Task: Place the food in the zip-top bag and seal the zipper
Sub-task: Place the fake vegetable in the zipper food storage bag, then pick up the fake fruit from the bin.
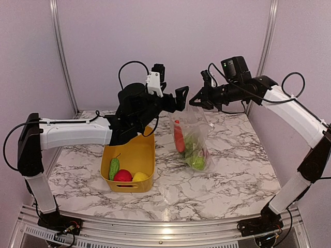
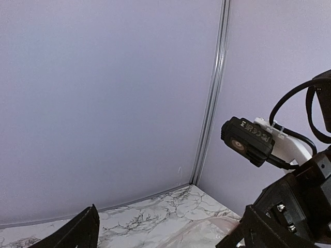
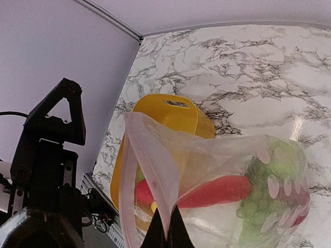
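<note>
I need to swing my left gripper away from the bag's opening next, then tip down and lower back toward the tub's near end onto the lemon, still unbagged.
The clear zip-top bag hangs above the table, its mouth open, and my right gripper is shut on its top edge. In the right wrist view the right gripper pinches the pale pink zipper. Inside the bag lie an orange carrot and green grapes. My left gripper stands open just left of the bag's mouth, touching nothing. Its fingers point sideways beside the bag's rim. More food sits in the yellow tub: a cucumber, a red apple and a lemon.
The tub stands left of the bag on the marble table. Purple walls close in the back and sides. The right arm's wrist camera sits close to my left gripper.
</note>
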Robot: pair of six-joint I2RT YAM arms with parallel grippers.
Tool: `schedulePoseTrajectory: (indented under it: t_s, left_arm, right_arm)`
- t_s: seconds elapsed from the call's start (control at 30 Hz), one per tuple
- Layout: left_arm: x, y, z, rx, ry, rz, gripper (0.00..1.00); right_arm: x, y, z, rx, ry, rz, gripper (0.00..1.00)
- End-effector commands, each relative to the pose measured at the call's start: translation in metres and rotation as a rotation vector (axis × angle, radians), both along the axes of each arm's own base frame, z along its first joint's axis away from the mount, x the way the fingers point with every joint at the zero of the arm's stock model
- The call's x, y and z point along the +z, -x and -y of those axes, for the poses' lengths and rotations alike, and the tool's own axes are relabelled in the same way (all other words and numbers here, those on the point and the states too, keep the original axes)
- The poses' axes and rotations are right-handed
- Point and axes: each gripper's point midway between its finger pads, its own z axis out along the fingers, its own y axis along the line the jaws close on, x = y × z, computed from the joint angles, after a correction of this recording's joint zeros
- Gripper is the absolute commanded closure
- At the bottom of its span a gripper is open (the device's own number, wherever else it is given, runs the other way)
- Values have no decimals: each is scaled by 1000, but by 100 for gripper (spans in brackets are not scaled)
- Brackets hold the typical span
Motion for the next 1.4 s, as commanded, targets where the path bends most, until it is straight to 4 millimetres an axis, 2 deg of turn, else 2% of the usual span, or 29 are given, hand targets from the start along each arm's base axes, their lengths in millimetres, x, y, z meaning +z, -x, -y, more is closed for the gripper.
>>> schedulePoseTrajectory:
  t_s: [0.0, 0.07, 0.23, 0.47, 0.53, 0.57, 0.63, 0.67, 0.73, 0.83, 0.87, 0.93, 1.0, 1.13, 1.2, 1.37]
  left_arm:
    - [45, 13, -21, 26, 75, -29, 1]
    - [40, 13, -32, 54, 83, -116, 1]
    - [3, 27, -53, 64, -9, -321, 1]
    - [-27, 54, -92, 68, -147, -394, 2]
    - [-32, 63, -101, 50, -189, -373, 1]
    - [-30, 64, -112, 75, -177, -363, 1]
    - [-41, 62, -134, 146, -165, -401, 1]
    - [-48, 60, -142, 158, -184, -429, 1]
    - [-58, 62, -149, 152, -237, -467, 1]
    - [-71, 68, -155, 116, -282, -509, 1]
    - [-80, 68, -158, 100, -297, -559, 1]
    - [-111, 67, -164, 81, -356, -718, 1]
    - [-133, 74, -161, 32, -437, -807, 3]
    - [-148, 92, -154, -73, -498, -869, 14]
    - [-159, 109, -146, -181, -539, -926, 18]
    - [-200, 150, -138, -390, -651, -1096, 39]
  right_arm:
    - [25, 1, -5, 8, -42, 63, 100]
    - [21, -1, -5, 7, -36, 61, 100]
    - [11, -3, -6, 5, -37, 61, 100]
    - [6, -16, 2, -17, -14, 77, 100]
    - [8, -22, 13, -34, -12, 83, 100]
    - [10, -27, 23, -52, -8, 88, 100]
    - [18, -40, 51, -109, 3, 109, 100]
    - [22, -42, 59, -123, 10, 122, 100]
    - [28, -51, 84, -175, 44, 151, 100]
    - [28, -55, 95, -187, 92, 175, 100]
    - [25, -56, 95, -184, 104, 174, 100]
    - [15, -58, 93, -179, 105, 161, 100]
    - [1, -57, 90, -174, 91, 138, 100]
    - [-28, -52, 74, -137, 80, 92, 100]
    - [-41, -47, 62, -108, 85, 73, 100]
    - [-55, -37, 38, -55, 80, 47, 100]
